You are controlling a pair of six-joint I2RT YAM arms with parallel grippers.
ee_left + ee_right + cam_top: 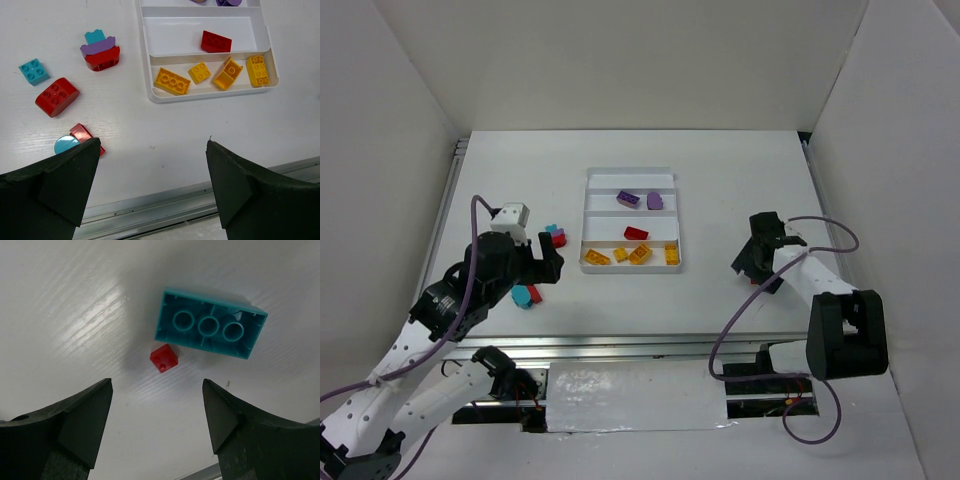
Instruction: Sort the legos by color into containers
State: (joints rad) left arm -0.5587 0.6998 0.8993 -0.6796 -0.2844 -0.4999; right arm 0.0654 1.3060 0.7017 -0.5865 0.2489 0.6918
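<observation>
My right gripper is above the small red brick [164, 358], with the gap between its fingers in line with the brick, so it should next lower its fingers around the brick and close.
The white tray [588, 222] stands mid-table with four long compartments. Two purple legos [628, 199] lie in the second from the far end, one red lego [637, 233] in the third, and several yellow-orange legos [630, 255] in the nearest one. My left gripper [548, 268] is open and empty, left of the tray's near corner [150, 75]. In the left wrist view it [152, 142] hovers over bare table, with a teal-purple-red stack [100, 52], a teal brick [34, 71] and a red rounded brick [56, 96] ahead to the left. My right gripper [157, 382] is open above a small red brick [164, 358] and an upside-down teal brick [210, 329].
A flat red piece with a teal disc [80, 135] lies partly under my left finger. A metal rail [175, 200] runs along the table's near edge. White walls enclose the table on three sides. My right arm [760, 250] hides its bricks from the top view.
</observation>
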